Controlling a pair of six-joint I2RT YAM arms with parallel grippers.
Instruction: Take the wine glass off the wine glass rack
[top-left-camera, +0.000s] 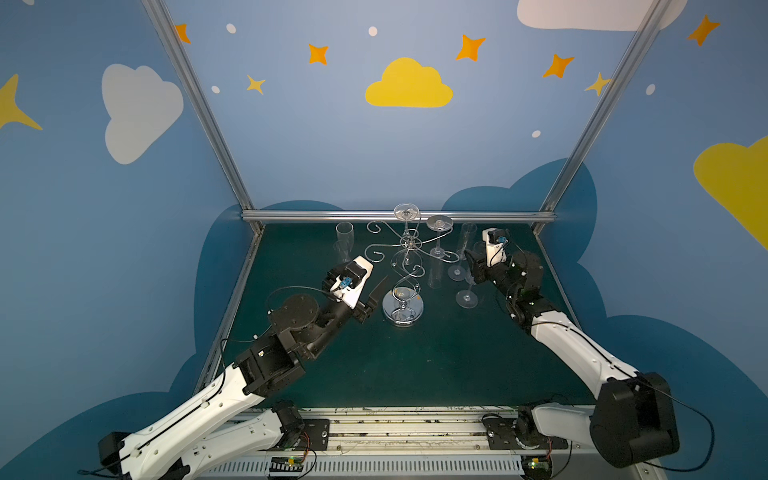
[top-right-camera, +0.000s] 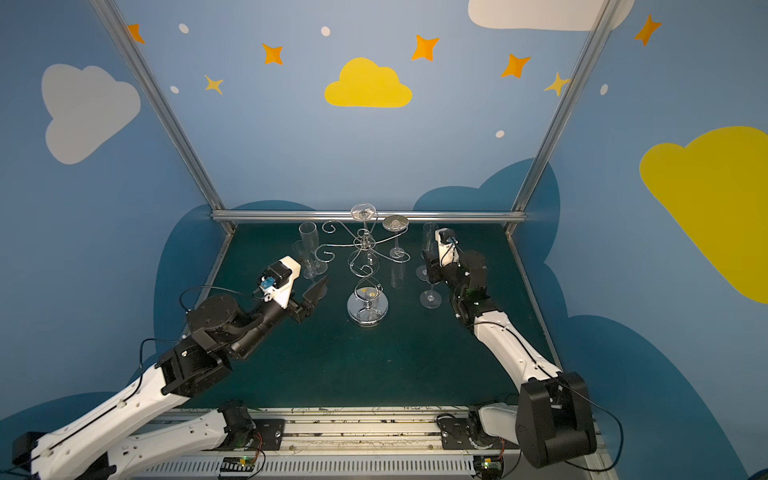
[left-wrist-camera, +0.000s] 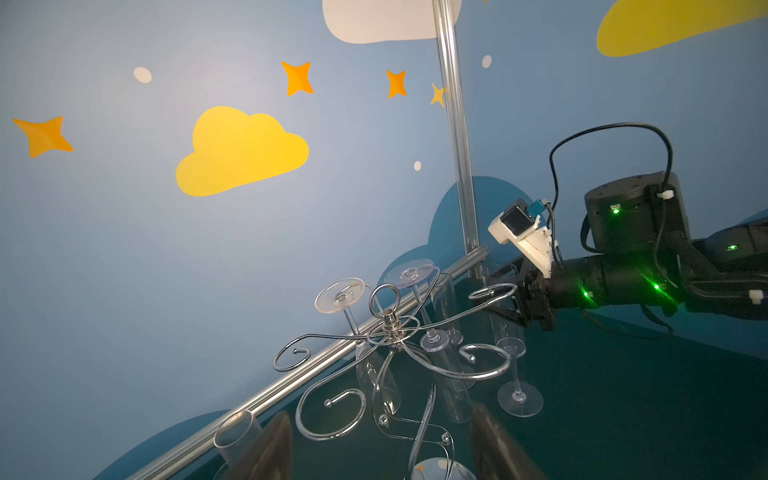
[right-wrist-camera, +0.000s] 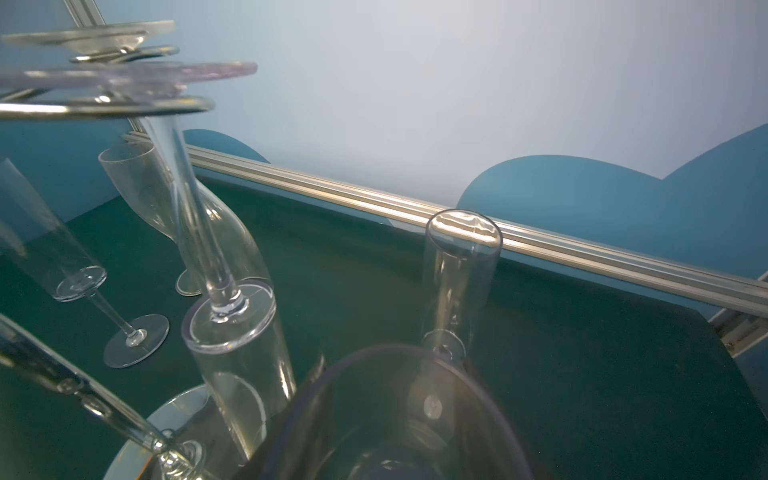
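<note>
My right gripper lowers outward next, sets the glass's foot on the mat before the back flute and releases its bowl, since it already hangs upright.
The chrome wine glass rack (top-left-camera: 405, 266) (top-right-camera: 368, 266) (left-wrist-camera: 390, 328) stands mid-table on its round mirror base (top-left-camera: 403, 311). Two clear wine glasses hang upside down from its far arms, feet up (top-left-camera: 406, 211) (top-left-camera: 439, 222) (left-wrist-camera: 340, 294) (right-wrist-camera: 124, 75). To the rack's right, my right gripper (top-left-camera: 473, 266) (top-right-camera: 430, 270) (right-wrist-camera: 392, 370) is shut on the bowl of an upright wine glass (right-wrist-camera: 395, 415). That glass's foot (top-left-camera: 466, 298) (left-wrist-camera: 519, 400) is at or just above the mat. My left gripper (top-left-camera: 371, 301) (top-right-camera: 309, 301) (left-wrist-camera: 382, 453) is open and empty, left of the base.
Two upright flutes (top-left-camera: 344, 237) stand at the back left. Another flute (top-left-camera: 462, 253) (right-wrist-camera: 457, 282) stands at the back right beside my right gripper. An aluminium rail (top-left-camera: 399, 216) edges the back of the green mat (top-left-camera: 415, 361), with frame posts at the corners.
</note>
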